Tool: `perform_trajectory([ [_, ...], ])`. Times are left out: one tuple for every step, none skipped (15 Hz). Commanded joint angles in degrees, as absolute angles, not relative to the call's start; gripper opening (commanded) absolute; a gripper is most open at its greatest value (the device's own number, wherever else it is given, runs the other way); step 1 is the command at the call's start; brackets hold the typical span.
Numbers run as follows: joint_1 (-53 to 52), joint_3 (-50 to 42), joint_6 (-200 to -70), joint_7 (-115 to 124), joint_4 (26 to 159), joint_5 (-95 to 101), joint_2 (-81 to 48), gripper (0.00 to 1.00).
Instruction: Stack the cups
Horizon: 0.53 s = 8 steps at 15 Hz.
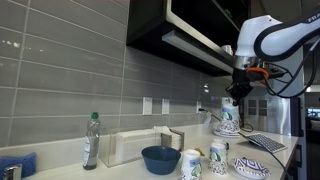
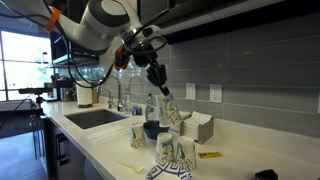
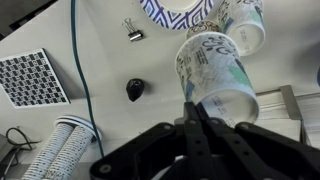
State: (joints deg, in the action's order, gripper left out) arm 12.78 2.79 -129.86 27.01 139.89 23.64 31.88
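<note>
I will next move my gripper down toward the upside-down cups (image 1: pixel 218 153) beside the patterned dish and turn the white cup straight to release it, since the white cup hangs tilted above.
My gripper (image 3: pixel 192 100) is shut on the base of a white cup with blue-green pattern (image 3: pixel 215 70) and holds it tilted in the air above the counter. The gripper (image 1: pixel 236 92) (image 2: pixel 163 92) and the held cup (image 1: pixel 230 115) (image 2: pixel 170 110) show in both exterior views. Three more patterned cups (image 1: pixel 192 163) (image 1: pixel 218 157) stand upside down on the counter. In an exterior view patterned cups stand at the front (image 2: pixel 172 152) and further back (image 2: pixel 138 135). Another cup (image 3: pixel 245 30) lies past the held one in the wrist view.
A dark blue bowl (image 1: pixel 160 158) (image 2: pixel 150 128) and a patterned dish (image 1: pixel 250 167) (image 3: pixel 180 12) sit near the cups. A green-capped bottle (image 1: pixel 91 140), a white holder (image 1: pixel 140 146), a sink (image 2: pixel 95 118), a binder clip (image 3: pixel 132 30) and a blue cable (image 3: pixel 80 70) are on the counter.
</note>
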Motion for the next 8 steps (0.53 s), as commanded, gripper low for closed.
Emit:
perform_trajectory([
  [11.38, 0.55, -132.42, 19.7, 137.3, 21.46, 27.26, 0.01],
  [11.01, 0.08, -133.15, 18.05, 137.01, 21.0, 26.43, 0.01],
  [10.58, -0.41, -134.3, 16.37, 136.93, 20.33, 25.6, 0.01],
  [10.04, -0.85, -134.96, 14.6, 136.77, 19.4, 24.83, 0.01],
  [9.83, -1.04, -135.22, 13.34, 136.49, 18.84, 24.03, 0.01],
  [9.27, -1.49, -135.7, 11.74, 136.4, 17.79, 23.39, 0.01],
  [8.78, -1.83, -135.38, 10.3, 136.12, 16.72, 22.8, 0.01],
  [8.83, -1.64, -134.12, 9.77, 135.61, 16.47, 22.1, 0.01],
])
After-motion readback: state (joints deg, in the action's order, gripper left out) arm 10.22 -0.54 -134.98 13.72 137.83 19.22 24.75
